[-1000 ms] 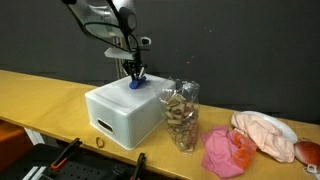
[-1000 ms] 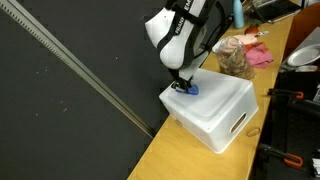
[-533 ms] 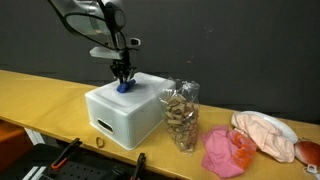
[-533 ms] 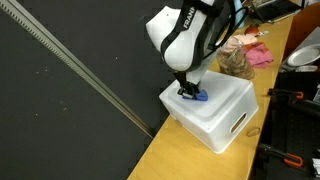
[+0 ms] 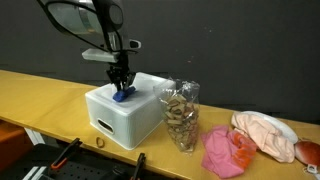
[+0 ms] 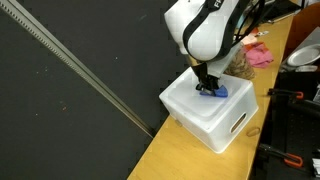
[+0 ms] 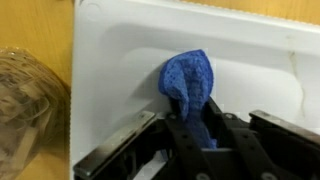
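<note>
I will lift my gripper next, carry the blue cloth [image 5: 121,96] past the bag of rubber bands, then lower it and let it go, because the pink cloth's edge [image 5: 232,131] by the pale cloth is beyond the bag from my gripper.
A small blue cloth [image 7: 192,88] lies bunched on top of the white upturned box [image 7: 120,60], and my gripper [image 7: 200,138] is shut on its near end. In both exterior views the gripper [image 5: 121,90] [image 6: 208,86] stands straight down on the box top [image 5: 105,108] [image 6: 240,100], with the blue cloth [image 5: 121,96] [image 6: 215,91] under its fingers. The cloth touches the box surface. Its part between the fingers is mostly hidden.
Beside the box stands a clear bag of brown pieces [image 5: 182,118] [image 7: 25,95]. Further along the yellow table [image 5: 40,95] lie a pink cloth [image 5: 228,150] and a pale cloth [image 5: 265,135] on a white plate. A black wall runs behind.
The gripper has slid across the box top with the blue cloth, from the far back part towards the front edge. The jaws have stayed the same.
</note>
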Available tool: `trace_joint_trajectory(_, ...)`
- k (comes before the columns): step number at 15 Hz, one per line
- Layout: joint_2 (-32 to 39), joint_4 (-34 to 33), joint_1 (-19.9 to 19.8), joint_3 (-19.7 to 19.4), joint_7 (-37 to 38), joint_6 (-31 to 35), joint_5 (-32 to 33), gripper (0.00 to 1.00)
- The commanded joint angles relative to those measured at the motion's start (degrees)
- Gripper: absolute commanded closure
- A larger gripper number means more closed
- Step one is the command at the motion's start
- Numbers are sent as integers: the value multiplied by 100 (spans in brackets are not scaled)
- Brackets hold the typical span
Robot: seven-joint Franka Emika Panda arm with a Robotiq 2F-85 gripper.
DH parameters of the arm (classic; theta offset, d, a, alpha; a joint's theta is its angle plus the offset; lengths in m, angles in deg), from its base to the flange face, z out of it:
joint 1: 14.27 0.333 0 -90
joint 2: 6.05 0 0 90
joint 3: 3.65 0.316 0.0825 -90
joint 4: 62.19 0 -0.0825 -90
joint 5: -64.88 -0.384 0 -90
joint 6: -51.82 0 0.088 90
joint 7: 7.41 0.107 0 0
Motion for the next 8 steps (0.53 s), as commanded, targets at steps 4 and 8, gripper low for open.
trace_joint_trajectory(4, 188, -26, -186, -137, 299, 627, 395, 93)
trace_joint_trajectory(8, 0, 66, -147, -180, 476, 841, 668, 93)
